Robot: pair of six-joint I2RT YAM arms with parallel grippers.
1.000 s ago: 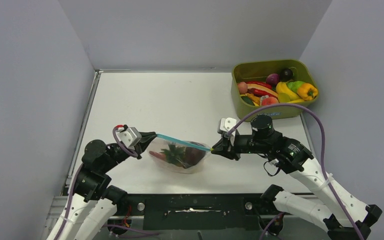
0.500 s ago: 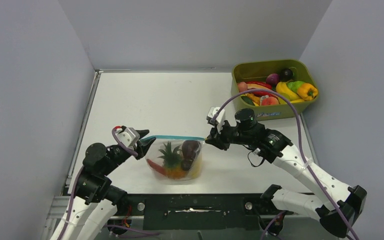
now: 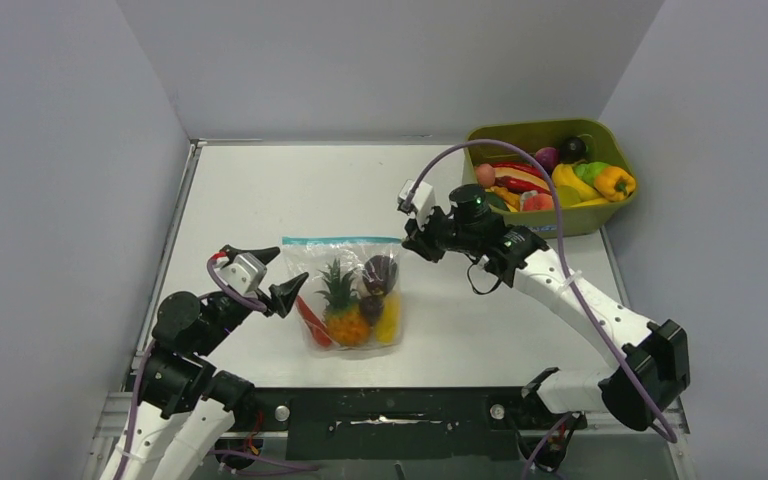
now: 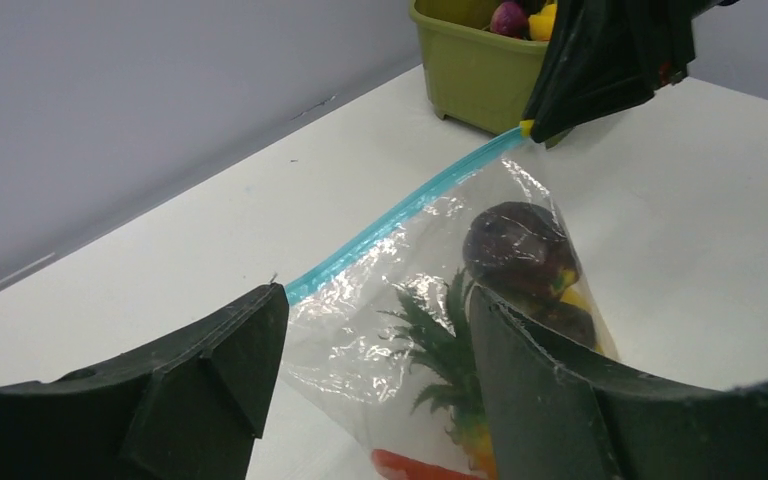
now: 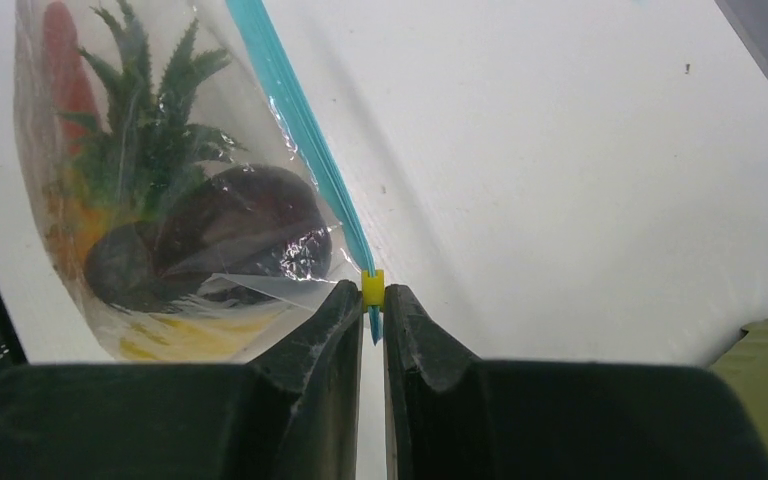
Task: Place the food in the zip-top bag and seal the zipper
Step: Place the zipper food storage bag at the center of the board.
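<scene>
My right gripper draws the bag (image 3: 345, 290) outward over the bare tabletop outward of it next and releases the slider, since the slider is already at the zipper's end.
The clear zip-top bag (image 3: 345, 290) lies near the table's front with the food inside: an orange pineapple (image 3: 345, 318), two dark maroon pieces (image 3: 378, 272), a red piece (image 3: 310, 320) and a yellow piece (image 3: 388, 322). Its teal zipper (image 3: 340, 240) runs along the far edge. My right gripper (image 3: 407, 240) is shut on the zipper's right end, pinching a small yellow slider (image 5: 373, 288). My left gripper (image 3: 275, 275) stands open beside the bag's left corner, holding nothing. The left wrist view shows the bag (image 4: 380, 330) between the spread fingers (image 4: 210, 370).
An olive-green tub (image 3: 580, 220) with several more toy fruits and vegetables stands at the back right, just behind the right arm. Grey walls enclose the table on three sides.
My left gripper has opened and let go of the zipper's left end. The right gripper has carried its end away from me and leftward, and the bag has turned and settled with the food spread out.
</scene>
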